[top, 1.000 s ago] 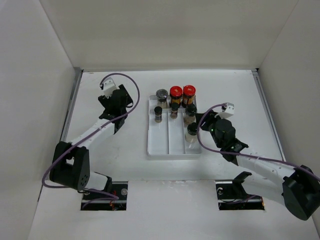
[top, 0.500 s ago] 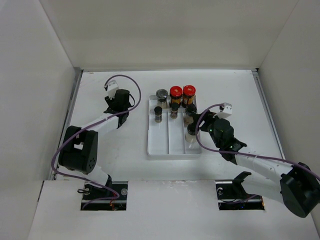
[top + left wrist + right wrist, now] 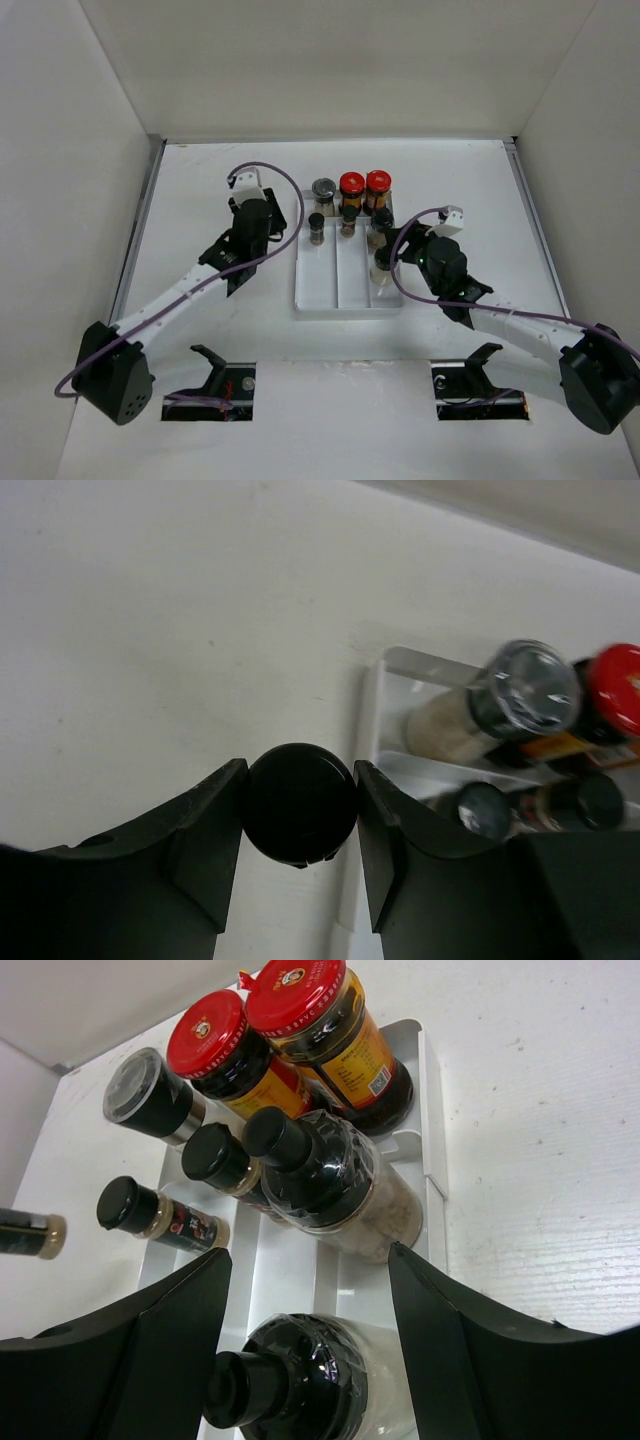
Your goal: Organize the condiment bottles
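My left gripper is holding the bottle and next needs to carry it over to the right in the top view, to the middle lane's empty front (image 3: pixel 351 260), then lower it and let it go.
My left gripper (image 3: pixel 300 780) is shut on a slim black-capped bottle (image 3: pixel 300 803), held over the bare table just left of the white tray (image 3: pixel 372 725). From above, the left gripper (image 3: pixel 262 222) hangs left of the tray (image 3: pixel 340 292). That held bottle (image 3: pixel 25 1232) also shows at the left edge of the right wrist view. My right gripper (image 3: pixel 308 1260) is open, its fingers apart on either side of a black-capped beige jar (image 3: pixel 300 1385) in the tray's right lane. Behind it stand another black-capped jar (image 3: pixel 330 1185), two red-lidded jars (image 3: pixel 225 1045) (image 3: pixel 315 1005), a grey-lidded one (image 3: pixel 150 1090) and two slim bottles (image 3: pixel 155 1215) (image 3: pixel 225 1160).
The tray has three lanes, and the front halves of the left and middle lanes (image 3: pixel 330 280) hold nothing. White walls close the table on the left, back and right. Purple cables loop over both arms.
The left gripper has closed on the slim bottle and moved right toward the tray. The right gripper's fingers have spread wider around the front jar.
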Controlling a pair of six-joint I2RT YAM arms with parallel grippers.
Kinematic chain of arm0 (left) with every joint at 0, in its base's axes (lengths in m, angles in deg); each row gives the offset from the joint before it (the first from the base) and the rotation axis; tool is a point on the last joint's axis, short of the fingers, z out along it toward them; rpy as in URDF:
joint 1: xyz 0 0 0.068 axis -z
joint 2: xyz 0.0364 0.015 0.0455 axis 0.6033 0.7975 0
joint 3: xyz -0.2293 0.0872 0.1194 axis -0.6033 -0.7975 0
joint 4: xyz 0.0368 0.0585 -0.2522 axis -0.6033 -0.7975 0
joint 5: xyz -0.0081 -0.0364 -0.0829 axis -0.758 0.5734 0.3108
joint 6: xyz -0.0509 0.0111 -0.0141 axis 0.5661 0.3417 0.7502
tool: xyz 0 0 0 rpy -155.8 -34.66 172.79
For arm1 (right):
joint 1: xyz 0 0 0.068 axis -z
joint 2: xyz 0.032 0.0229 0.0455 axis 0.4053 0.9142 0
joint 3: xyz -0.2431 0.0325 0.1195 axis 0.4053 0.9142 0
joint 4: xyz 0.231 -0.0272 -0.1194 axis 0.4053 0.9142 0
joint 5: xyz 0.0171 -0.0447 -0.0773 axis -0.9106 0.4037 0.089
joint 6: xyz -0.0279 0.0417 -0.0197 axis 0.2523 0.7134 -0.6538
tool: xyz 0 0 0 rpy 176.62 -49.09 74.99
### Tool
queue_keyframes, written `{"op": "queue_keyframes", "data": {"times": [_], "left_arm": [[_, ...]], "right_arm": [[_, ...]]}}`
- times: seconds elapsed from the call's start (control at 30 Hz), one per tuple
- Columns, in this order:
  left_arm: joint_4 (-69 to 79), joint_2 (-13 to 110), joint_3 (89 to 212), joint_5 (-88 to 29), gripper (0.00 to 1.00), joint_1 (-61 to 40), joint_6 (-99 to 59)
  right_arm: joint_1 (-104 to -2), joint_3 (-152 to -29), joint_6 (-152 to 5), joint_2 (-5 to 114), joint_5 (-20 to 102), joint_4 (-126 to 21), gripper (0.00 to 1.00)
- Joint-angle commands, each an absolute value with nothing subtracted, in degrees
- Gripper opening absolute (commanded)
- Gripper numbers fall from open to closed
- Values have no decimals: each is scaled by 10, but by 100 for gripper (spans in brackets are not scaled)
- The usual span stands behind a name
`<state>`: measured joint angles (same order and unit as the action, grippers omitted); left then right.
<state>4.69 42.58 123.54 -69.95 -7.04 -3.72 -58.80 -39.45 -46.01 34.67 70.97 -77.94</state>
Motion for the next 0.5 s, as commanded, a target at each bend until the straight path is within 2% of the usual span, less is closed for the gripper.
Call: {"op": "queue_keyframes", "data": {"times": [0.0, 0.2, 0.37, 0.47], "left_arm": [[-18, 377, 1239, -690, 29, -31, -62], [-45, 358, 1274, -672, 29, 84, -66], [44, 427, 1305, -656, 28, 158, -68], [86, 476, 1320, -645, 28, 168, -72]], "right_arm": [[-587, -408, -459, 342, 705, -811, 71], [-584, -403, -458, 334, 710, -811, 71], [-578, -393, -451, 320, 717, -818, 71], [-571, -387, -450, 309, 721, -818, 71]]}}
